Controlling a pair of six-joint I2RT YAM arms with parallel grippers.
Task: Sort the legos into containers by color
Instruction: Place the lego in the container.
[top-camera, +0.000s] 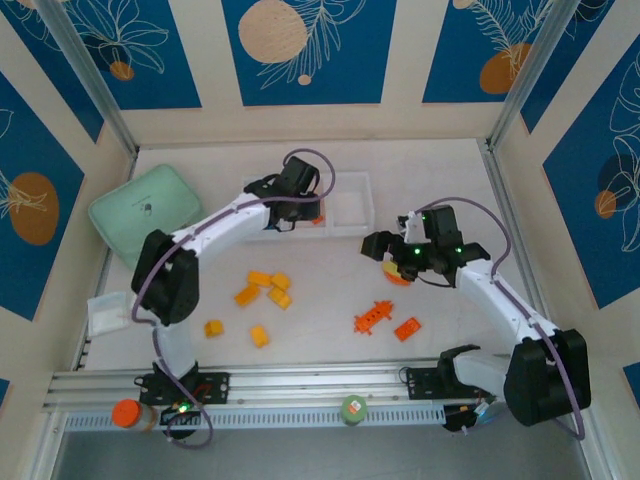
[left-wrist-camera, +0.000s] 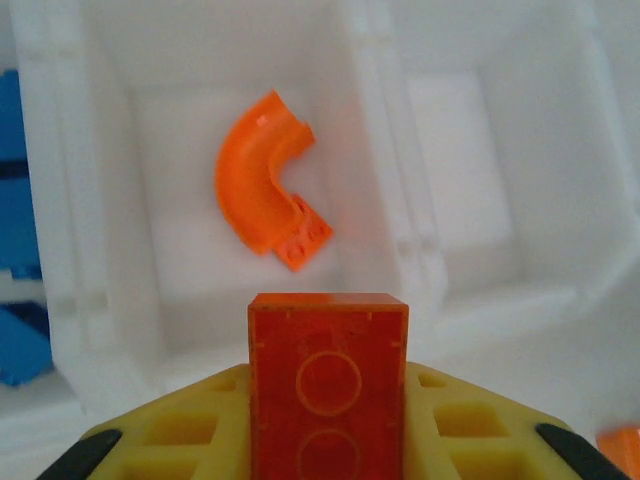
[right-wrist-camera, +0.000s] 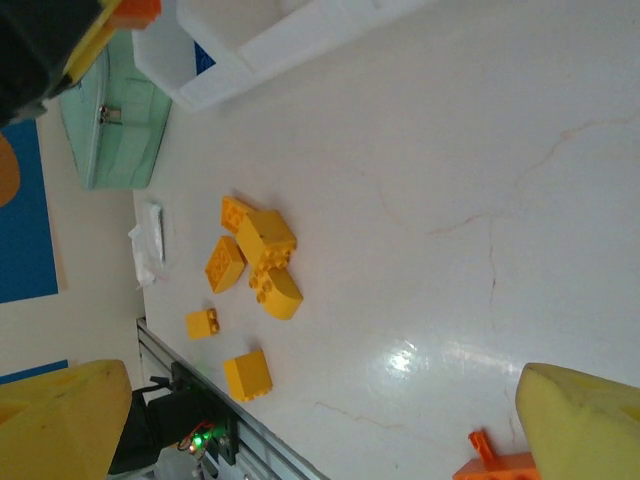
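Observation:
My left gripper moves outward and down next and releases the brick on the tray's bare bottom (left-wrist-camera: 183, 265) beside the color-matching orange arch. That part of the bottom lies below and outward.
My left gripper (top-camera: 304, 214) is shut on an orange-red brick (left-wrist-camera: 328, 380) and hovers over the white three-compartment tray (top-camera: 350, 182). Below the brick, the middle compartment holds an orange arch (left-wrist-camera: 265, 182). Blue legos (left-wrist-camera: 15, 250) lie in the compartment to its left, and the right compartment (left-wrist-camera: 462, 190) has nothing in it. My right gripper (top-camera: 396, 258) stands open with nothing between its yellow fingers (right-wrist-camera: 585, 425), low over an orange lego (top-camera: 398, 276). Several yellow legos (top-camera: 268, 288) lie mid-table, also in the right wrist view (right-wrist-camera: 262, 262). A long orange piece (top-camera: 372, 318) and an orange brick (top-camera: 407, 329) lie near the front.
A mint-green soft case (top-camera: 145, 212) sits at the back left beside the tray. A small white object (top-camera: 105, 312) lies at the left edge. An orange-capped item (top-camera: 127, 412) and a green one (top-camera: 352, 408) rest on the front rail.

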